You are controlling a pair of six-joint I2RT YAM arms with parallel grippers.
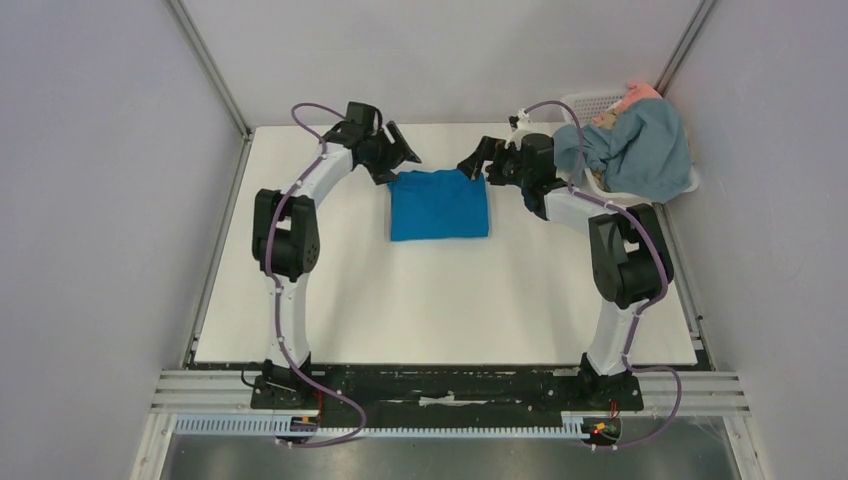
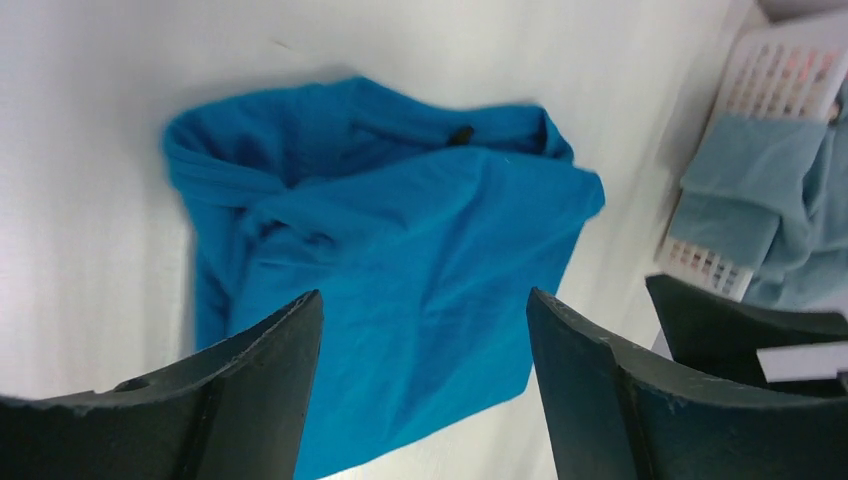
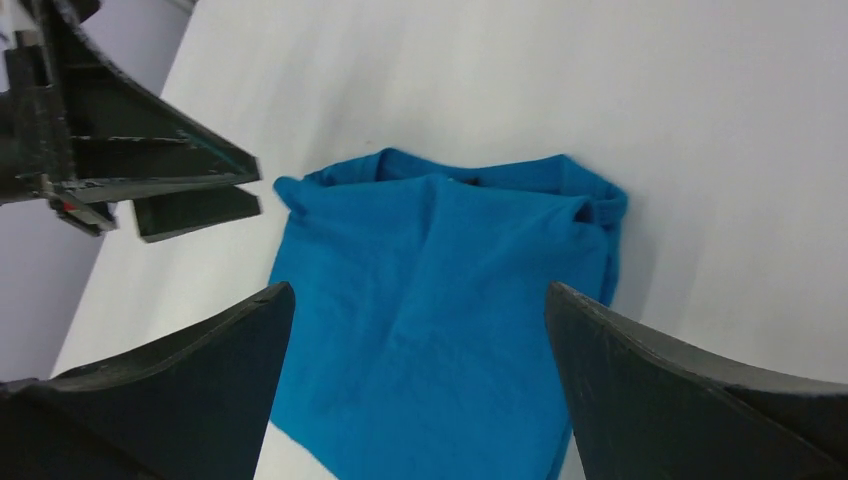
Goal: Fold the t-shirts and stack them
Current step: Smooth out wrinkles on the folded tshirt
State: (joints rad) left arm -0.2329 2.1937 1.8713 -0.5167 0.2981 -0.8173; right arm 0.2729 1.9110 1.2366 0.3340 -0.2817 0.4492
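Next I will bring my open left gripper down and back to close at the t-shirt's side edge farthest from the basket (image 2: 226, 285), as the folded layers lie bunched there.
A bright cobalt-blue t-shirt (image 1: 440, 205) lies folded into a rough square on the white table (image 1: 420, 300), towards the back. My left gripper (image 1: 400, 150) hovers over its back left corner and my right gripper (image 1: 475, 160) over its back right corner. Both are open with nothing between the fingers. In the left wrist view the blue t-shirt (image 2: 400, 230) shows between the spread fingers of the left gripper (image 2: 425, 300). In the right wrist view the t-shirt (image 3: 450, 290) lies under the open right gripper (image 3: 420, 290). A grey-blue t-shirt (image 1: 640, 150) hangs out of the basket.
A white lattice basket (image 1: 592, 102) stands at the back right corner, with salmon-pink cloth (image 1: 640, 95) at its top. Grey walls and metal posts close in the table on three sides. Both arm bases sit on the rail at the near edge.
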